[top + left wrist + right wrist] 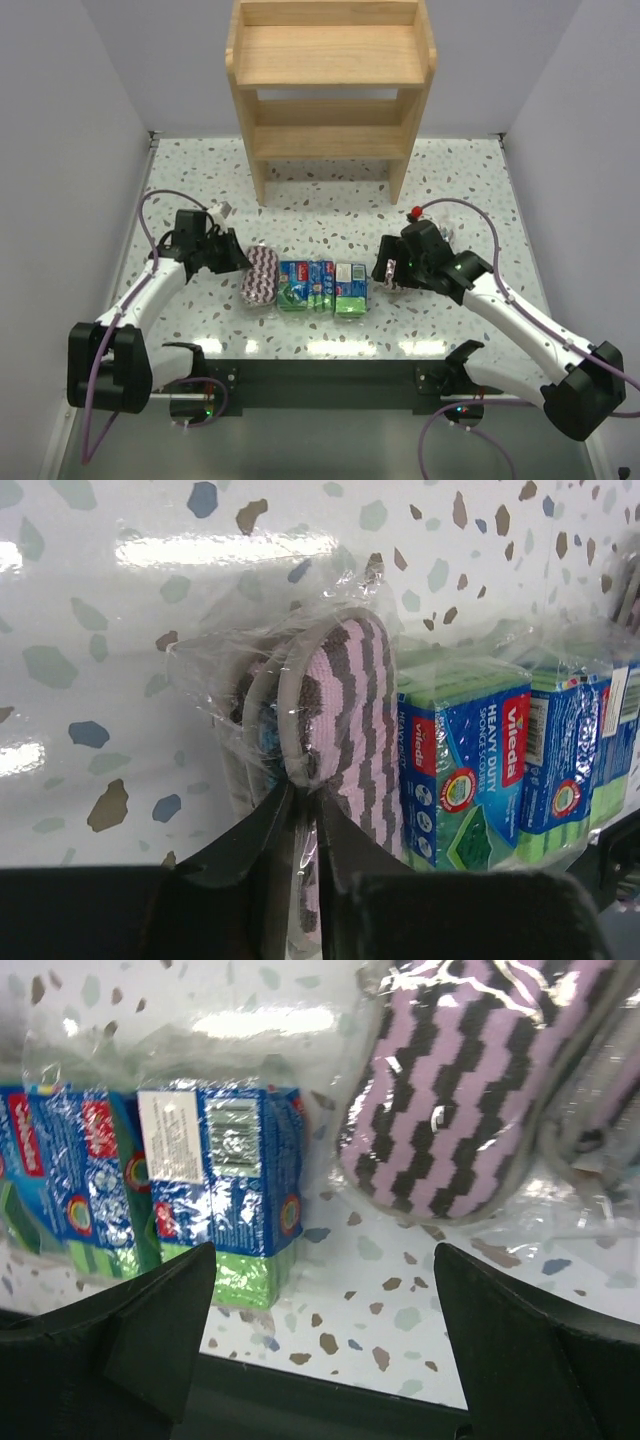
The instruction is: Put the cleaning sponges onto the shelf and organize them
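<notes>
I will next move my right gripper to the left in the top view and down onto the end pack's green near end (350,307) (238,1276), because the bare table beside it leaves room for the fingers.
The wooden shelf (330,60) stands at the back of the table with nothing on its tiers. A row of sponges lies in front of the arms: a purple zigzag pad (260,275), then three green-and-blue packs (320,284). My left gripper (305,792) is at the pad's (350,710) left side, toward the far end, its jaws almost together with the plastic wrap pinched between them. My right gripper (322,1255) is open wide over bare table. Another zigzag pad (460,1090) lies just beyond it, and a pack (235,1160) lies to its left.
Grey walls close in both sides of the speckled table (450,190). The black mounting rail (330,372) runs along the near edge. A further wrapped pad (595,1090) shows at the right edge of the right wrist view.
</notes>
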Motion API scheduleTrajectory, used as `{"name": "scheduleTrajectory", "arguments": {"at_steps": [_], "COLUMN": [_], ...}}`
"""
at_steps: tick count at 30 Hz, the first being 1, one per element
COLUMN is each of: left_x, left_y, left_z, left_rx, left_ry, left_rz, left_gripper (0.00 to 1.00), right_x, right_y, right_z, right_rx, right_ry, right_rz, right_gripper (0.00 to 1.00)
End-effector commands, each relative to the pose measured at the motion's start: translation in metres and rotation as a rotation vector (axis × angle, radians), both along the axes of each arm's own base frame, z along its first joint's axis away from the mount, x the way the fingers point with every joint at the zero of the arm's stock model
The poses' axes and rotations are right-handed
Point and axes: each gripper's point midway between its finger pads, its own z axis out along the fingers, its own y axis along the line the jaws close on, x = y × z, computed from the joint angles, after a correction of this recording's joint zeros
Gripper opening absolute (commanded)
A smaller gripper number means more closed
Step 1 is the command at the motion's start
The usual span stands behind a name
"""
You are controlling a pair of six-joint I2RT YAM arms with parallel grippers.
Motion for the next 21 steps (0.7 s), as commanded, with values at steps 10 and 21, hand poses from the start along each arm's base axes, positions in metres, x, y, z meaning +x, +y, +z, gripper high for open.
{"name": "scheduleTrajectory", "arguments": {"at_steps": [10,21], "left_x": [-0.016,-0.019], "left_y": [-0.009,0.015], "left_z": [0.017,0.067], "left_rx": [-0.065,-0.036], "left_ry": [-0.042,-0.154], "left_rz": [0.075,0.264], "left_gripper": [0.52,0.87], "right_x": [0.008,-0.043], "right_y": [0.015,0.037], "right_z": [0.011,-0.019], "right_rx": [0.085,0.294], "right_ry": [-0.043,0.198], "right_rz": [0.008,-0.013], "right_gripper": [0.93,0.89]}}
